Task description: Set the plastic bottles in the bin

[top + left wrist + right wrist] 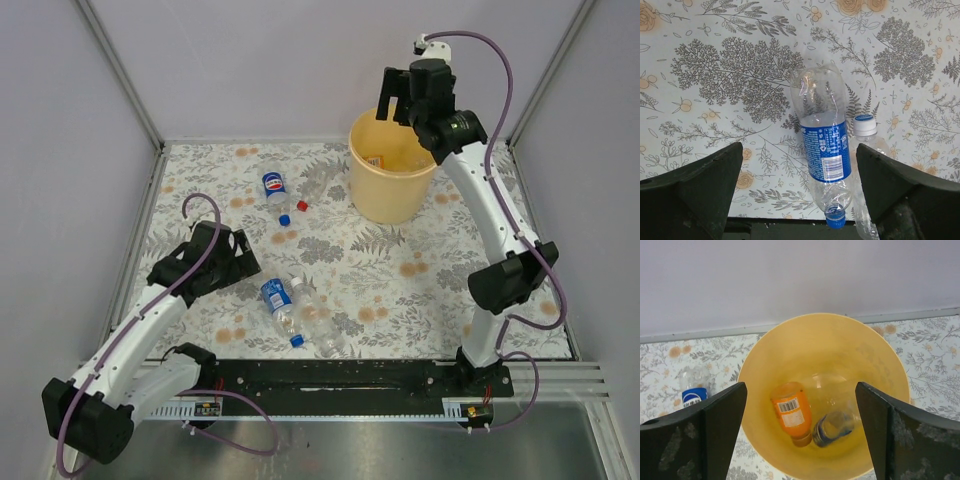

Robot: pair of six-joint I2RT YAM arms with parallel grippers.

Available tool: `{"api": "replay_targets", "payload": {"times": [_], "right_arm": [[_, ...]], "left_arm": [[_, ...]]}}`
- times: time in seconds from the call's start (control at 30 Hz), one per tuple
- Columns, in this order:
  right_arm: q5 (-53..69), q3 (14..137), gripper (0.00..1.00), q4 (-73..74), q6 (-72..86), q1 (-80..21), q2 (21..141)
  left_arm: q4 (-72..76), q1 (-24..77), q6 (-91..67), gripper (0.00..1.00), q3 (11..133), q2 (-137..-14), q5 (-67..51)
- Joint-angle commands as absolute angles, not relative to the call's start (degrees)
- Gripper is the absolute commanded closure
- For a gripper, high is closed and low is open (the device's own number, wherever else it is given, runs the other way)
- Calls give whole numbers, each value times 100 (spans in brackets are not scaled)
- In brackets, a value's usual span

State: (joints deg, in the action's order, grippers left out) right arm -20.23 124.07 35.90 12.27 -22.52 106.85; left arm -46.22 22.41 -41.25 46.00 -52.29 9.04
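Observation:
I will next move my empty right gripper back and down from the bin, turning it, onto the middle of the clear white-capped bottle [318, 322].
The pale yellow bin [361, 190] stands at the back right. In the right wrist view the bin [825, 340] holds an orange bottle [791, 413] and a clear blue-labelled bottle [835, 427]. My right gripper [400, 100] hangs above the bin, open and empty [801, 390]. A blue-labelled bottle [278, 308] and a clear white-capped bottle [318, 322] lie side by side at the near middle. My left gripper [243, 255] is open just left of them, above the table. In the left wrist view [797, 155] the blue-labelled bottle [822, 150] lies between the fingers, the clear bottle [866, 131] by the right finger.
Another blue-labelled bottle [274, 190] lies at the back middle, with a clear bottle [318, 177] to its right. A red cap [302, 205] and a blue cap [284, 218] are on them. White walls close three sides. A black rail [330, 375] runs along the near edge.

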Motion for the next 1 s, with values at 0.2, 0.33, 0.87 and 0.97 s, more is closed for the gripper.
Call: {"api": "replay_targets", "payload": {"times": [0.2,0.33,0.87,0.97], "right_arm": [[-1530,8523,1,2455,948,-3654,8080],[-969,7192,1,2049,1562,-4253,7577],[-483,5353,2,1459,3322,-6002,7910],[-466,5352,2,1459,3252,-6082,7936]], "left_arm": [[-4588,2250,-4254,1,4755,-5467,1388],[-4597,2241,-4228,1,4843,-5476,1485],[-4298,2039,-4395,1,4658,-5010,1248],[-4315,2030,-4342,1,4693,-5097,1248]]}}
